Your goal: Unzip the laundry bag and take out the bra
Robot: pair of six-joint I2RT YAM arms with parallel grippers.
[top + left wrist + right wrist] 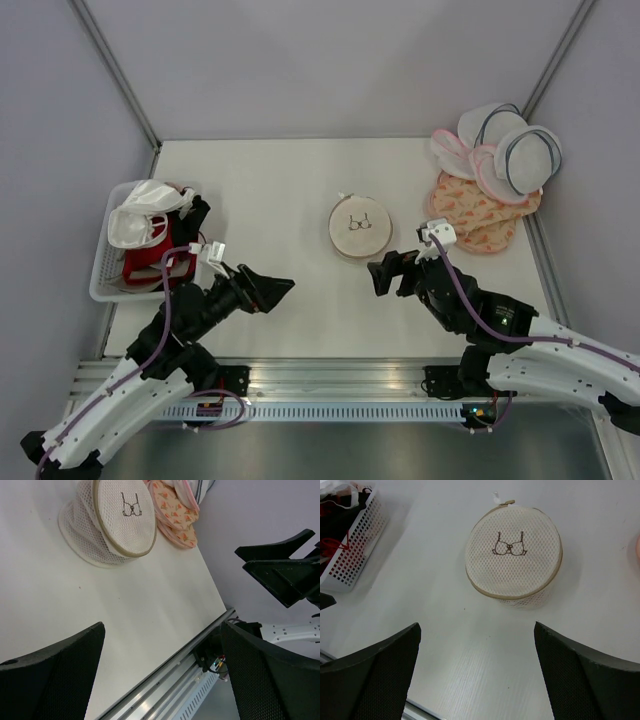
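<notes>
My left gripper has the bag's raised basket-side rim outward of it and to its right in the top view, so I will reach that way and pinch it.
The laundry bag is a round cream mesh pouch with a dark bra drawing, lying closed on the white table near the middle. It also shows in the left wrist view and in the right wrist view. The pink bra is hidden from view. My left gripper is open and empty, left of the bag, near the table's front. My right gripper is open and empty, just in front of the bag, not touching it.
A white slotted basket at the left edge holds white and red garments. White domed bags with pink trim and pink patterned flat bags lie at the back right. A metal rail runs along the table's front edge.
</notes>
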